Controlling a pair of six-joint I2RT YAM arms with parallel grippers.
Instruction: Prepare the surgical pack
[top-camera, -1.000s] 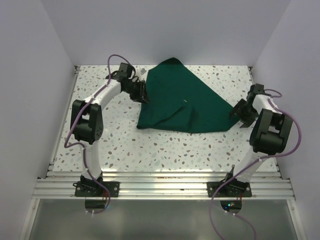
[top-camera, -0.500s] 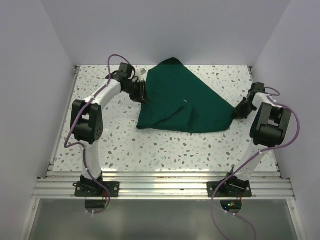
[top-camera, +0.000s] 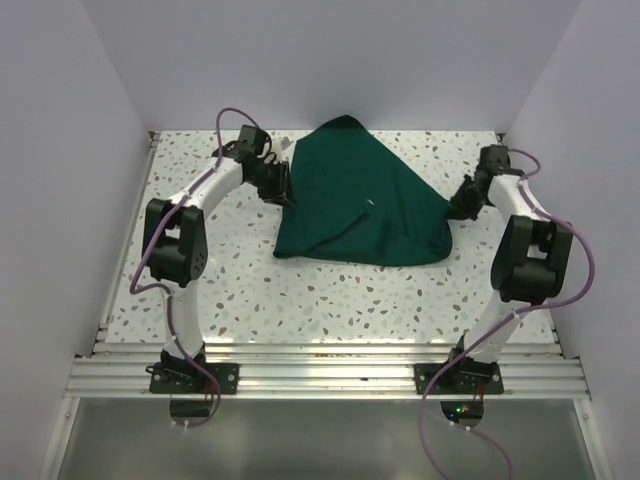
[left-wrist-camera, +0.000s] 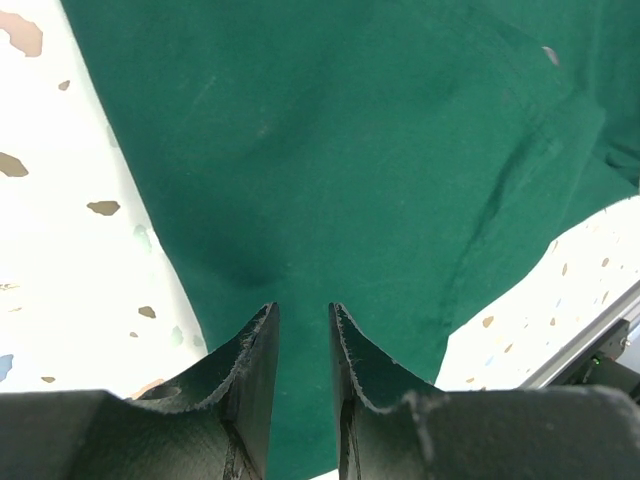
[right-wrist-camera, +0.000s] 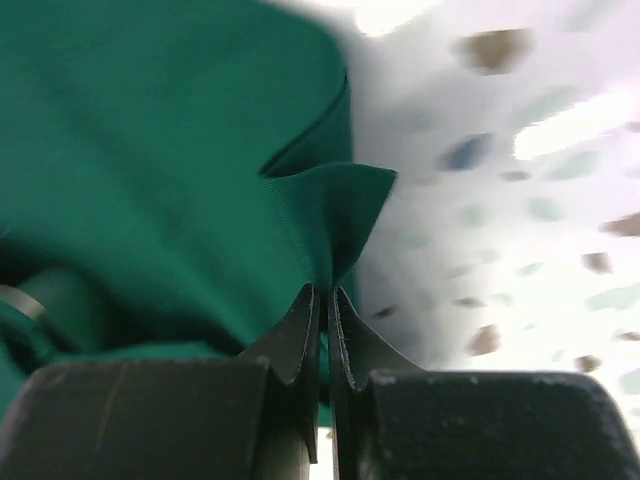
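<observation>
My right gripper will bring the drape's corner it pinches over to the drape's opposite edge (top-camera: 299, 205), to the gripper's left in the top view, and let go.
The dark green drape (top-camera: 350, 195) lies bunched in a rough triangle on the speckled table, covering whatever is under it. My left gripper (top-camera: 285, 188) rests at the drape's left edge. In the left wrist view its jaws (left-wrist-camera: 303, 315) stand a narrow gap apart over flat drape (left-wrist-camera: 350, 150), pinching nothing. My right gripper (top-camera: 457, 203) is at the drape's right corner. The right wrist view shows it (right-wrist-camera: 322, 292) shut on a small peak of the drape (right-wrist-camera: 330, 215). A sliver of shiny metal (right-wrist-camera: 15, 300) peeks from under a fold.
White walls close in the table (top-camera: 300, 290) on the left, back and right. A metal rail (top-camera: 320, 370) with both arm bases runs along the near edge. The right arm's elbow (top-camera: 530, 260) sits close to the right wall.
The right gripper swung from the table's right side to the drape's right corner and shut on it; that corner is now drawn inward. The left arm has not moved.
</observation>
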